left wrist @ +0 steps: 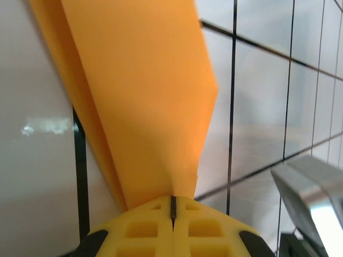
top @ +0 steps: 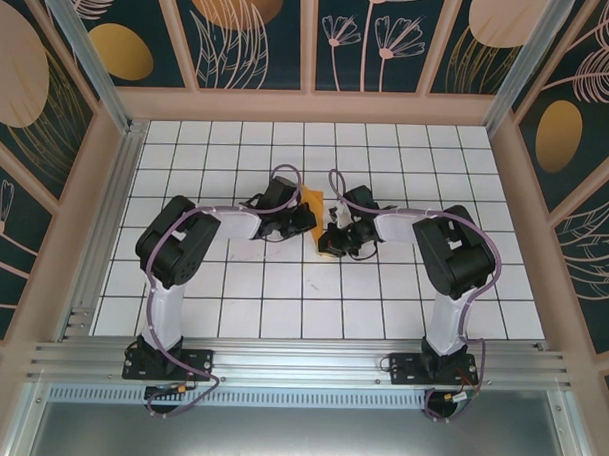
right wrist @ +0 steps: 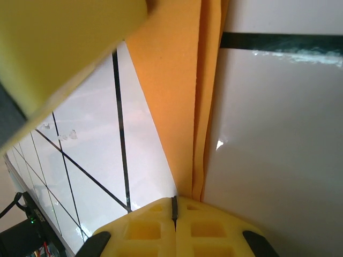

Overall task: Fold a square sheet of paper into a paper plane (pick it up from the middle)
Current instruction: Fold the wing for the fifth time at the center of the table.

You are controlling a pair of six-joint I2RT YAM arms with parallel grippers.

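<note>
My closed left gripper will next slide outward along the paper's fold to the bright-orange paper's far end [top: 311, 194] and release the paper there, because that end is farther outward than my fingers.
The bright-orange paper [top: 314, 202] is folded into layers and sits at the middle of the white grid table [top: 282, 287], between the two arms. In the left wrist view the folded paper [left wrist: 139, 91] fans out from the closed seam of my left gripper [left wrist: 172, 206], which is shut on it. In the right wrist view the paper [right wrist: 171, 96] shows as a narrow strip with stacked edges, and it runs into the tips of my right gripper [right wrist: 174, 206], also shut. In the top view my left gripper [top: 305, 223] and right gripper [top: 333, 239] nearly touch.
Patterned walls with wooden posts enclose the table on three sides. An aluminium rail [top: 300, 363] runs along the near edge. A yellow finger of the left gripper [right wrist: 59, 48] looms at the upper left of the right wrist view. A grey metal part [left wrist: 316, 198] shows at lower right.
</note>
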